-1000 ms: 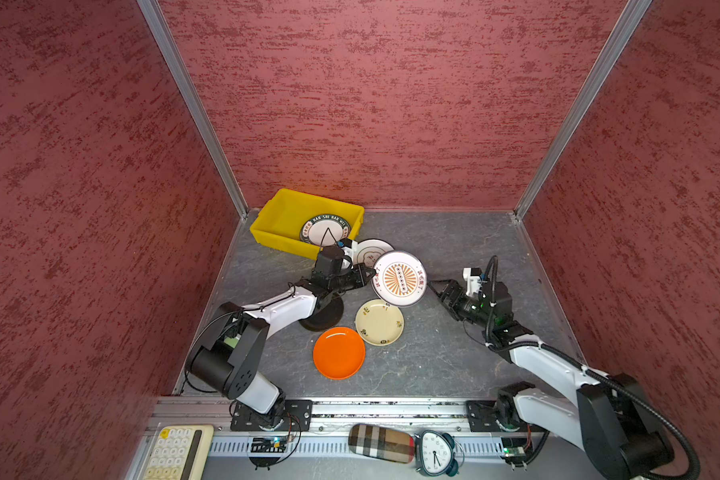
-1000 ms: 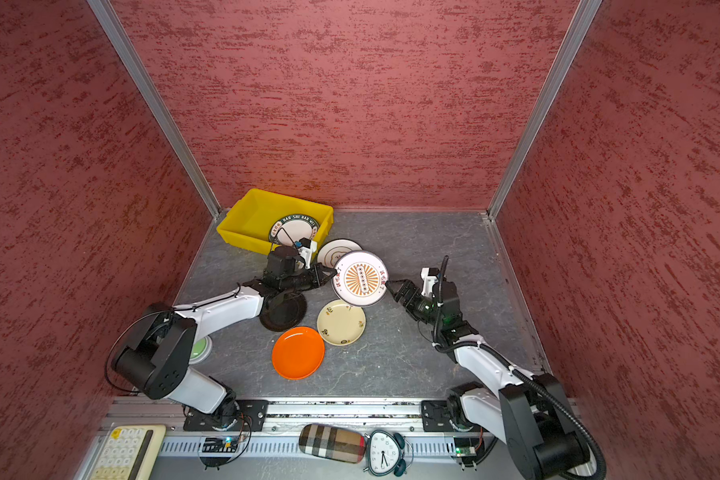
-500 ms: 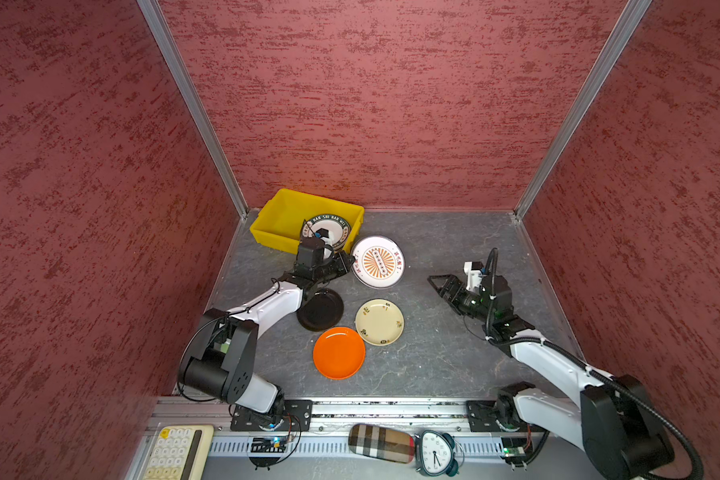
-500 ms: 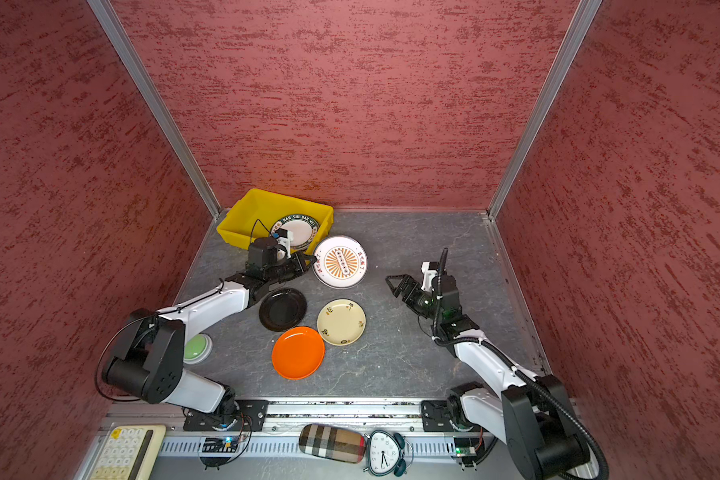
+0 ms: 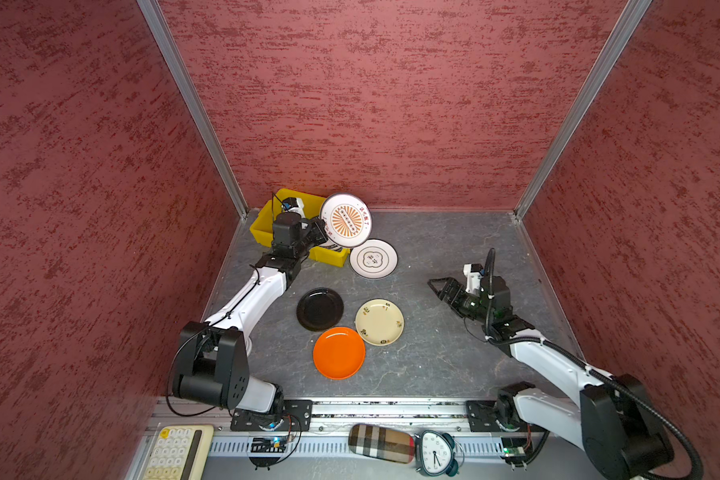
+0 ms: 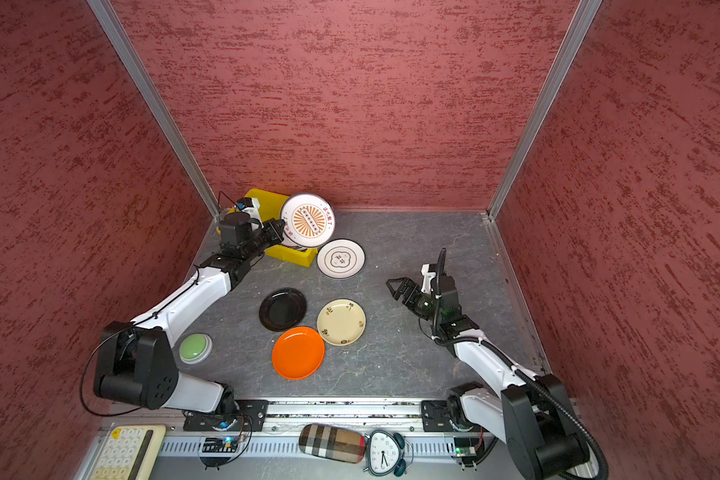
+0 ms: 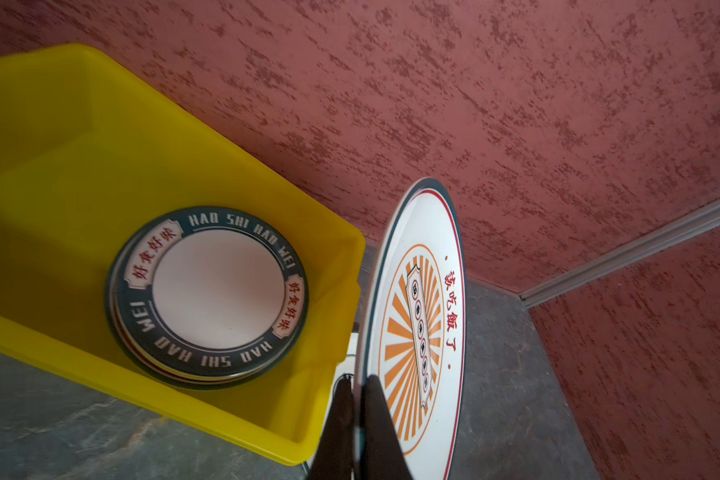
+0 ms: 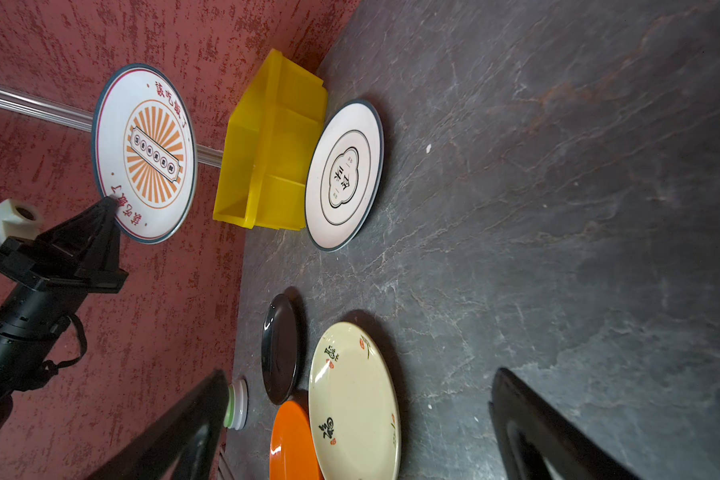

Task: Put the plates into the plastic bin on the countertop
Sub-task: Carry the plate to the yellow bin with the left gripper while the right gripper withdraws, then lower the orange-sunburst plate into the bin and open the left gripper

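Observation:
My left gripper will next carry the sunburst plate down from the bin's end onto the teal-rimmed plate [image 7: 213,291] and let it go, as the stack sits low inside the bin.
My left gripper [image 5: 321,229] [image 7: 356,384] is shut on the rim of the orange sunburst plate [image 5: 346,220] [image 6: 307,219] [image 8: 144,153], holding it on edge in the air over the right end of the yellow plastic bin [image 5: 262,226] [image 7: 80,145]. A teal-rimmed plate [image 7: 213,291] tops a small stack inside the bin. On the countertop [image 5: 433,241] lie a cloud-outline plate [image 5: 373,258] beside the bin, a black plate [image 5: 320,309], a cream floral plate [image 5: 379,322] and an orange plate [image 5: 339,352]. My right gripper [image 5: 435,289] [image 8: 360,374] stands open and holds nothing, right of the plates.
A green button [image 6: 195,348] sits by the left arm's base. On the front rail lie a keypad [image 5: 175,453], a checked case [image 5: 381,442] and an alarm clock [image 5: 435,453]. Red walls enclose the counter on three sides.
The left arm has carried the sunburst plate from the middle of the counter back and left to above the bin. The right gripper has stayed open and barely moved.

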